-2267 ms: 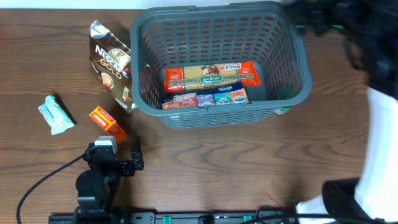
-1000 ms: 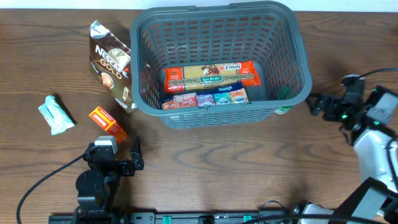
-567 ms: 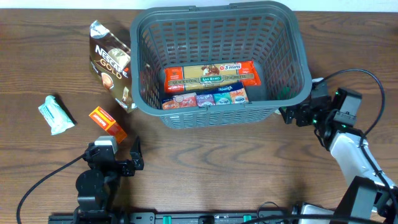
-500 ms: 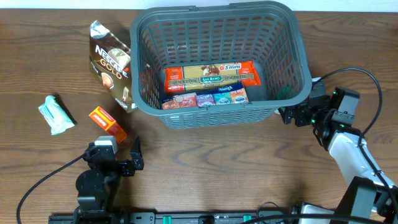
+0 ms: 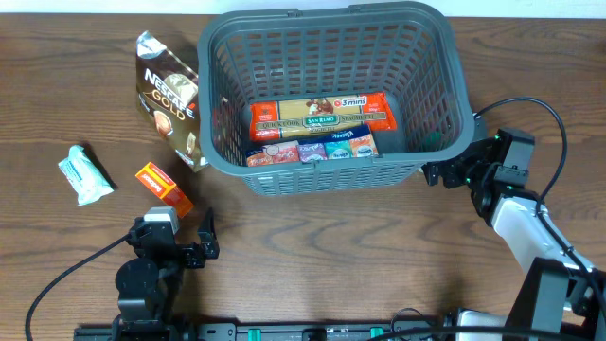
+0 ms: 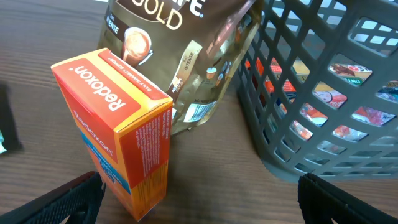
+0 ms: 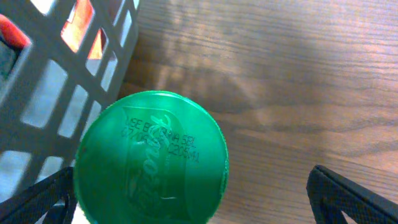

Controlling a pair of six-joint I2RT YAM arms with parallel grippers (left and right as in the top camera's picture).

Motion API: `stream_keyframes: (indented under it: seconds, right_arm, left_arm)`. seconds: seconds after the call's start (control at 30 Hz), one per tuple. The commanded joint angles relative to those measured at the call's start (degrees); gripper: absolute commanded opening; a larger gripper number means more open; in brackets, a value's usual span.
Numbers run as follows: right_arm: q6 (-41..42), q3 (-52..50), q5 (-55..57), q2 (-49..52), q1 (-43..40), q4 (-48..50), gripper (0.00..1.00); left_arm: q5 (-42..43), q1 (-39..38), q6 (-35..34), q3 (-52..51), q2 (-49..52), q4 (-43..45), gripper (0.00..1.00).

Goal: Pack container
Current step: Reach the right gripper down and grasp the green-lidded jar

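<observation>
My right gripper lowers next around the jar (image 5: 434, 143) (image 7: 151, 159) beside the basket's side, then closes.
The container (image 5: 454, 66), a large dark grey lattice basket, stands at the back middle and holds a pasta pack (image 5: 322, 115) and a row of small boxes (image 5: 312, 151). My right gripper (image 5: 438, 174) is open at the basket's front right corner. In the right wrist view its fingers (image 7: 191, 190) straddle a green jar lid (image 7: 151, 155) beside the basket wall (image 7: 56, 93), without closing on it. My left gripper (image 5: 206, 238) is open and empty near the front left. In the left wrist view it (image 6: 199, 205) faces an orange Redoxon box (image 6: 118, 124).
A Nescafe Gold bag (image 5: 170, 99) leans against the basket's left side and also shows in the left wrist view (image 6: 168, 37). The orange box (image 5: 163, 185) and a teal packet (image 5: 85, 175) lie on the left of the wooden table (image 5: 331, 246).
My right arm has swung in from the far right down to the basket's front right corner, over the green-lidded jar. The left arm and the objects have not moved.
</observation>
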Motion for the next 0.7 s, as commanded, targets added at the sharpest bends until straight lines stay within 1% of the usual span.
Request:
stream_keyframes:
  seconds: [0.0, 0.43, 0.57, 0.67]
  right_arm:
    - [-1.1, -0.5, -0.3, 1.9, 1.8, 0.7, 0.99]
    - [-1.2, -0.5, -0.3, 7.1, 2.2, 5.5, 0.99]
    - [-1.2, -0.5, -0.3, 7.8, 2.2, 6.8, 0.95]
    - [-1.2, -0.5, -0.3, 8.3, 2.3, 7.5, 0.89]
  left_arm:
    - [-0.3, 0.3, -0.1, -1.1, -0.3, -0.2, 0.98]
    - [-0.3, 0.3, -0.1, -1.1, -0.3, -0.2, 0.98]
    - [-0.3, 0.3, -0.1, -1.1, -0.3, -0.2, 0.98]
    - [-0.3, 0.3, -0.1, -1.2, -0.3, -0.2, 0.99]
